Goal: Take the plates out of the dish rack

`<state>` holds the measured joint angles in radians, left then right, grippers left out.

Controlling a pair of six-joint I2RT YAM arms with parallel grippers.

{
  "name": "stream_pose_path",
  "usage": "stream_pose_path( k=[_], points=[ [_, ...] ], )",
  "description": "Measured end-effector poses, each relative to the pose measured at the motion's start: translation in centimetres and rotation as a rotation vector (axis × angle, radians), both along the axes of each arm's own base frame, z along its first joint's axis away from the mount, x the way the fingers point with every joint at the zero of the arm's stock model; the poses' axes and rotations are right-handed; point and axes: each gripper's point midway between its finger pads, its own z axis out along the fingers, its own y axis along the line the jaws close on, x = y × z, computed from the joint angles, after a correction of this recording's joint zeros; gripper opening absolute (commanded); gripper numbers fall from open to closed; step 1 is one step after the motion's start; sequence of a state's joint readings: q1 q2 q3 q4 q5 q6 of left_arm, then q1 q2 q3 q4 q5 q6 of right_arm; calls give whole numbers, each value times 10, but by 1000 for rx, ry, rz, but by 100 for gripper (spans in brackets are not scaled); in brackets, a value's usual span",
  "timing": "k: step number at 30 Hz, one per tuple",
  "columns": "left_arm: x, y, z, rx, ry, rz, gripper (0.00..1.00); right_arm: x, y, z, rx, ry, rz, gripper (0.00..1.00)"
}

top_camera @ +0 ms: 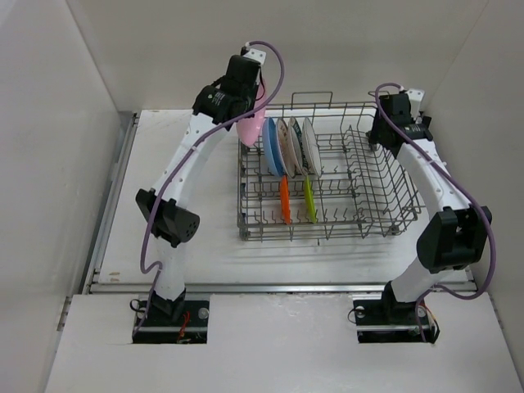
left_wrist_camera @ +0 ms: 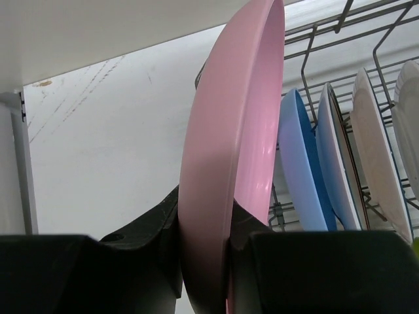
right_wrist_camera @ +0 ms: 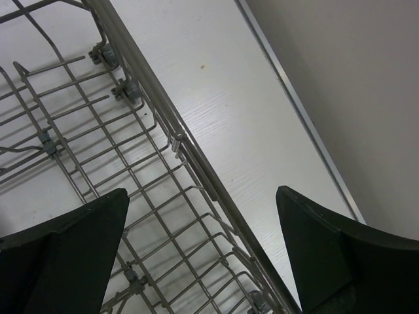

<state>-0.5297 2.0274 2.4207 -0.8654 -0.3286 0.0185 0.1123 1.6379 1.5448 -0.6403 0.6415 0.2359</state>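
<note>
The plate in my left gripper swings to the left in the top view and down next. It then tilts for release on the clear tabletop beside the rack.
My left gripper (top_camera: 246, 110) is shut on the rim of a pink plate (top_camera: 254, 127), held on edge above the rack's far left corner; in the left wrist view the pink plate (left_wrist_camera: 229, 163) stands between the two black fingers. The grey wire dish rack (top_camera: 368, 221) holds a blue plate (top_camera: 273, 147), white plates with dark rims (top_camera: 299, 143), an orange plate (top_camera: 284, 199) and a yellow-green plate (top_camera: 309, 199), all on edge. My right gripper (right_wrist_camera: 203, 216) is open and empty above the rack's right rim (right_wrist_camera: 190, 150).
White walls close the table at the back and both sides. A metal rail (top_camera: 278, 288) runs along the near edge. The rack's right half (top_camera: 368, 176) holds only bare tines. White tabletop (top_camera: 213, 205) shows left of the rack.
</note>
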Motion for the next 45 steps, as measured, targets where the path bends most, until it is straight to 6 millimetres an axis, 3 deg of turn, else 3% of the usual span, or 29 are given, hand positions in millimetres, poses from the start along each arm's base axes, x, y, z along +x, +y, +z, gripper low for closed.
stream_pose_path(
  k=[9,17,23,25,28,32,34,36,38,40,43,45],
  points=[
    [3,21,16,58,-47,36,0,5,7,4,30,-7,32,100],
    [-6,69,66,4,-135,122,0,12,21,22,36,-42,84,100],
    [-23,85,88,-90,-142,122,0,21,57,54,33,-101,194,99],
    [-21,117,86,-136,-120,166,0,23,79,62,48,-112,269,95],
    [-16,173,55,-236,-9,240,0,24,132,68,105,-122,463,91],
    [-10,236,-30,-389,234,298,0,8,225,83,221,-139,795,84],
    [-13,247,-82,-459,369,288,0,-3,265,98,273,-167,940,80],
    [-22,245,-134,-517,510,260,0,-12,292,112,310,-199,1036,75],
    [-31,235,-174,-566,624,227,0,-14,303,120,334,-221,1081,68],
    [-36,227,-198,-618,688,203,0,-12,305,118,345,-218,1090,62],
    [-28,223,-207,-701,692,164,1,-7,306,106,358,-189,1085,51],
    [-20,227,-206,-750,664,146,12,-7,306,93,364,-156,1082,51]
  ],
)
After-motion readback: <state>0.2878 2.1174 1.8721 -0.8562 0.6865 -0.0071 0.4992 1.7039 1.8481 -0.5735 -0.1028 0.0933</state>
